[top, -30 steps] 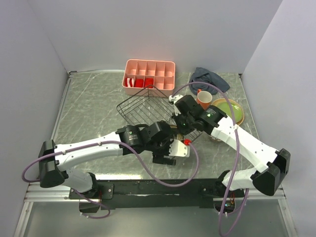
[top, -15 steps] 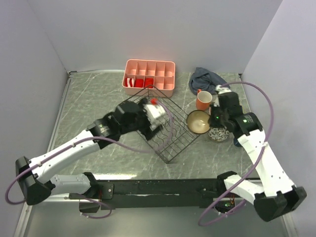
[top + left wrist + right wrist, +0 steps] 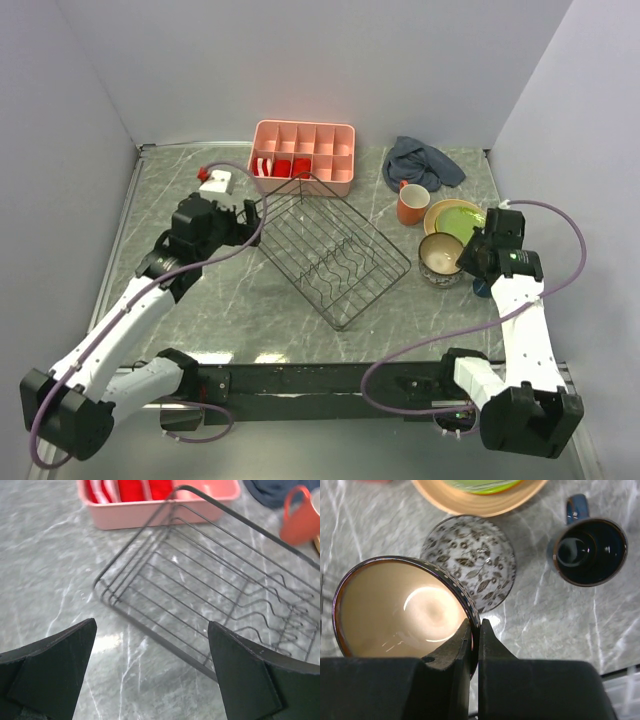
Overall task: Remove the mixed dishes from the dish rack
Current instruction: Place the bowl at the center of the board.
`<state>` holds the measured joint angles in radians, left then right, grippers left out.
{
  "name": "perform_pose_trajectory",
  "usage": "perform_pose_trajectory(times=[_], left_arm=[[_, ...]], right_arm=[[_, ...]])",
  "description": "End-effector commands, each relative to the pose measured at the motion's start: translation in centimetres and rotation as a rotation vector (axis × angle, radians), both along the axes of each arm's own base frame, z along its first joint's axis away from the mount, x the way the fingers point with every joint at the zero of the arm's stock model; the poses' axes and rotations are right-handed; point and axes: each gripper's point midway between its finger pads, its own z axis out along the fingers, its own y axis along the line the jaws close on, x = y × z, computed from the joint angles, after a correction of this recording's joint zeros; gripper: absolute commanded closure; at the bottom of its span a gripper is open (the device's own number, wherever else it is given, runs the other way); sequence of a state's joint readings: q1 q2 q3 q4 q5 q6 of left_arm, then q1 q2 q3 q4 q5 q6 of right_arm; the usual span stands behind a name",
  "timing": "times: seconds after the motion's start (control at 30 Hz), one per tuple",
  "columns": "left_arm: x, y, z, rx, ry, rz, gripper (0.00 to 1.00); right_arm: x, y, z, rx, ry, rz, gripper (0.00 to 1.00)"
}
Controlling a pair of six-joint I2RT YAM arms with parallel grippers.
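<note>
My right gripper will next ease the dark-brown bowl (image 3: pixel 400 610) over and down into the speckled bowl before opening, as it still hangs above and covers it only partly.
The black wire dish rack (image 3: pixel 335 252) stands bare in the middle; it also shows in the left wrist view (image 3: pixel 200 590). My left gripper (image 3: pixel 250 213) is open and empty (image 3: pixel 151 630) above the table beside the rack's left corner. My right gripper (image 3: pixel 466 262) is shut (image 3: pixel 476 630) on the rim of the dark-brown bowl (image 3: pixel 400 610) with a cream inside, holding it partly over the speckled bowl (image 3: pixel 475 555). The small dark-blue cup (image 3: pixel 590 550) stands to the right. The lime green plate (image 3: pixel 462 220) lies on the tan plate (image 3: pixel 480 500). The orange mug (image 3: pixel 411 203) stands behind.
The pink compartment tray (image 3: pixel 303 155) with red-white items stands at the back, close to the rack's far corner. A grey-blue cloth (image 3: pixel 422 160) lies at the back right. Side walls close the table in on left and right.
My left arm has drawn back out of the rack to the left. My right arm has carried the dark-brown bowl right, to just over the speckled bowl.
</note>
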<state>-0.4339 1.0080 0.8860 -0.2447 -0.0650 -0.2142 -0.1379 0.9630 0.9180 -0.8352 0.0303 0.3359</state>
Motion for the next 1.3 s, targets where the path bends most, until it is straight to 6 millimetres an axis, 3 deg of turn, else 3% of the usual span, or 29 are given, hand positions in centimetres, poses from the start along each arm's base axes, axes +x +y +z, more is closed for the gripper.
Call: perform_pose_trajectory(times=[0.0,0.33,0.47,0.63,0.77,0.9,1.0,1.27], left_arm=[[0.0,2.7,2.2,-0.123,-0.075,0.189,0.01],[-0.9,5.4,2.3,-0.107,-0.125,0.304,0.01],[-1.1,5.7,1.9,-0.101,-0.135,0.308,0.01],[-1.2,5.7,1.6,-0.113,-0.129,0.31,0.01],[-1.2,5.7,1.3,-0.107,-0.123,0.311,0.01],[-1.1,5.6,1.3,-0.102,-0.126,0.31,0.01],[-1.1,5.6,1.3,-0.103,-0.121,0.308,0.01],[-0.8,5.1,2.1,-0.126,-0.118,0.3,0.01]], right_arm=[[3.2,-0.7,1.7,0.083,-0.18,-0.098,1.0],[4.5,-2.2,-2.2,0.155,-0.134,-0.24,0.99],[4.3,-2.4,-4.6,0.187,-0.085,-0.275,0.96],[3.8,-2.8,-5.9,0.178,-0.069,-0.315,0.92],[3.6,-3.1,-6.7,0.175,-0.075,-0.329,0.8],[3.7,-3.1,-6.8,0.177,-0.085,-0.332,0.61],[3.6,-3.1,-6.3,0.172,-0.099,-0.327,0.54],[2.8,-2.9,-3.1,0.159,-0.192,-0.315,0.46]])
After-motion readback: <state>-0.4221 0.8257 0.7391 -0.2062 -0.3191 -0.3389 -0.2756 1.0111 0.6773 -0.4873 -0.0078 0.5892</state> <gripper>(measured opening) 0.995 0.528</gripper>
